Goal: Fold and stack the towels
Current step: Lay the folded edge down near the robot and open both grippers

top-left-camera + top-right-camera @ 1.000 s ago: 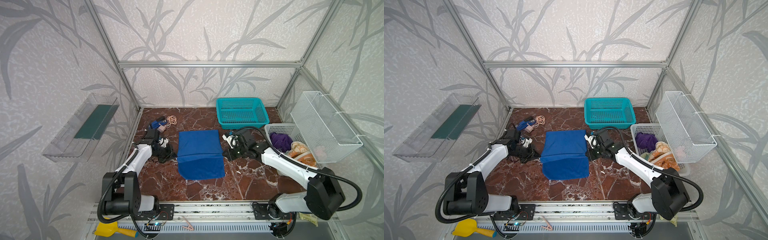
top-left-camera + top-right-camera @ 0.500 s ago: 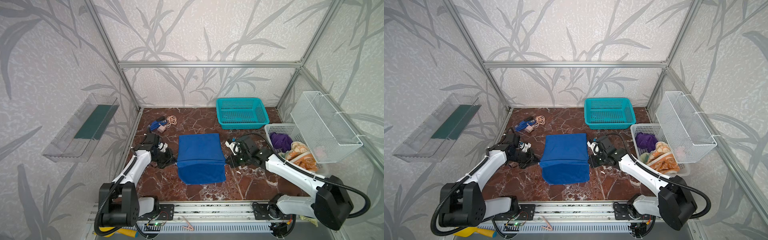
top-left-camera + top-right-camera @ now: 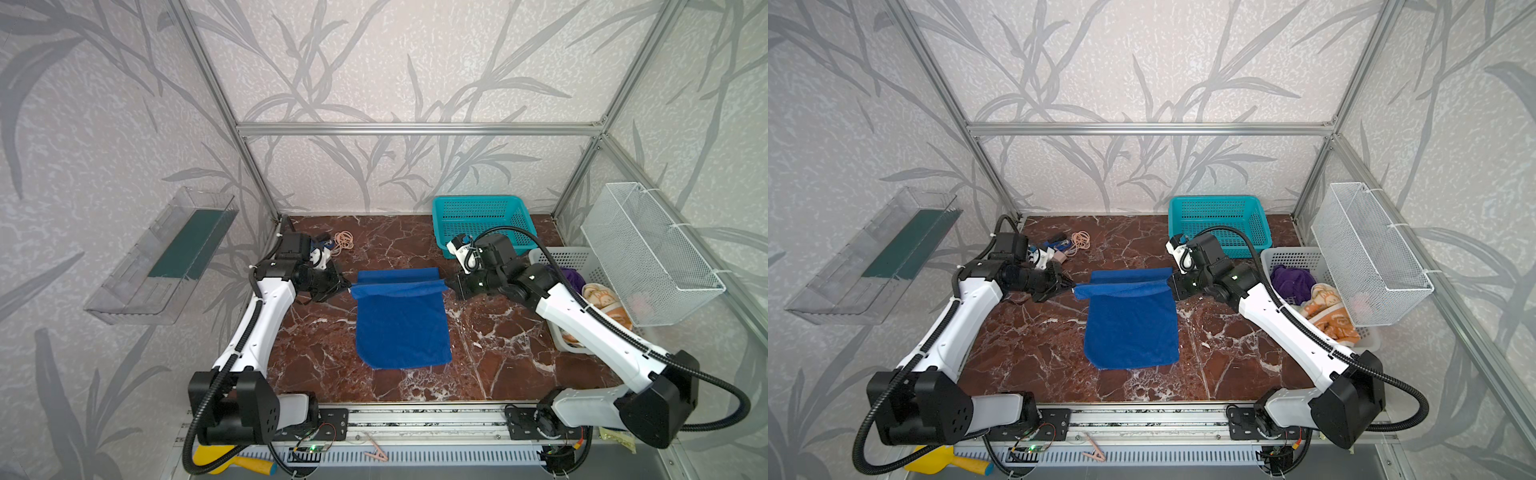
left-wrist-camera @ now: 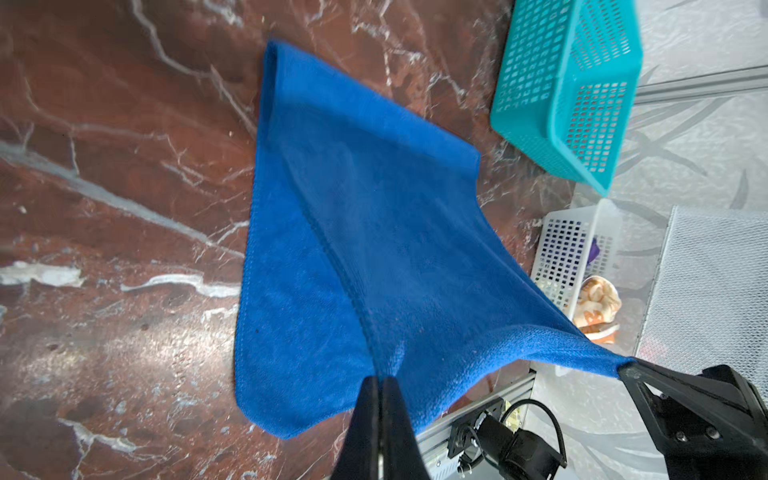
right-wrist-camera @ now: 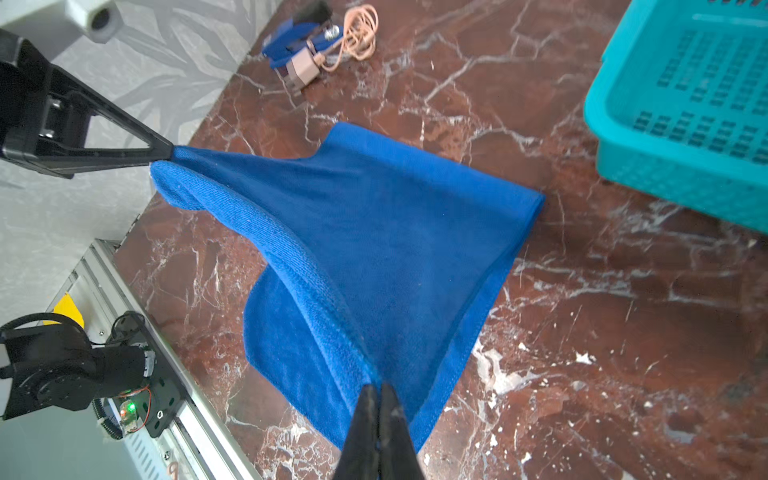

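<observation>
The towel's lifted corner goes back and down in my left gripper to the near corner of the towel's front part next. It is released there, because that part still lies uncovered.
The royal blue towel (image 3: 401, 328) (image 3: 1131, 328) lies on the marble table with its front part flat. One edge is lifted and stretched taut between my two grippers, above the towel's far part. My left gripper (image 3: 348, 286) (image 3: 1073, 286) (image 4: 380, 380) is shut on the edge's left corner. My right gripper (image 3: 449, 286) (image 3: 1170, 286) (image 5: 379, 386) is shut on the right corner. A purple towel (image 3: 571, 276) (image 3: 1291, 280) and an orange rabbit-print towel (image 3: 602, 301) (image 3: 1329, 307) sit bunched in the white basket (image 3: 561, 257) at the right.
A teal basket (image 3: 482, 220) (image 3: 1219, 220) stands at the back right, close behind my right arm. Blue clips and a charger plug with a coiled cable (image 3: 343, 241) lie at the back left. A wire basket (image 3: 648, 253) hangs on the right wall, a clear shelf (image 3: 166, 257) on the left wall.
Both grippers have moved back and up from beside the towel's middle, carrying the held edge toward the far side. The front part of the towel now lies flat.
</observation>
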Action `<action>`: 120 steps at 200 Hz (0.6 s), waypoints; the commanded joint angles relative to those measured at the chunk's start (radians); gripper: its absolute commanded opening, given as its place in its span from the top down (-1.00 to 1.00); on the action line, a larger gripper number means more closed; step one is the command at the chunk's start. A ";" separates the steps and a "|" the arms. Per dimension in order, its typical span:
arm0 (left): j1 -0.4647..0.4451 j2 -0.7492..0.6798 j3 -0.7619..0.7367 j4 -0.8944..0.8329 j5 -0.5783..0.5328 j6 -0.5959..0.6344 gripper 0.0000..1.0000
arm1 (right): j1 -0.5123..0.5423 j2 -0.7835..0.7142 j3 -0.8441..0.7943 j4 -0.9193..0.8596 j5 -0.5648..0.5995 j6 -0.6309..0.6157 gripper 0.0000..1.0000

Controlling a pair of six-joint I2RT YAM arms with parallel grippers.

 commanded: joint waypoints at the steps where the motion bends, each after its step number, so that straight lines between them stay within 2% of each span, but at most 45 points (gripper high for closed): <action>1: -0.002 0.013 0.047 -0.087 -0.013 0.036 1.00 | 0.001 0.011 0.051 -0.079 0.031 -0.051 1.00; 27: -0.002 -0.010 0.001 -0.087 -0.012 0.031 1.00 | 0.002 -0.018 0.005 -0.077 0.022 -0.030 1.00; 64: -0.004 -0.050 -0.144 -0.079 -0.004 0.017 1.00 | 0.001 -0.073 -0.137 -0.052 -0.010 0.024 1.00; 120: -0.021 -0.082 -0.346 -0.066 -0.025 -0.045 1.00 | 0.008 -0.064 -0.341 -0.010 -0.149 0.087 1.00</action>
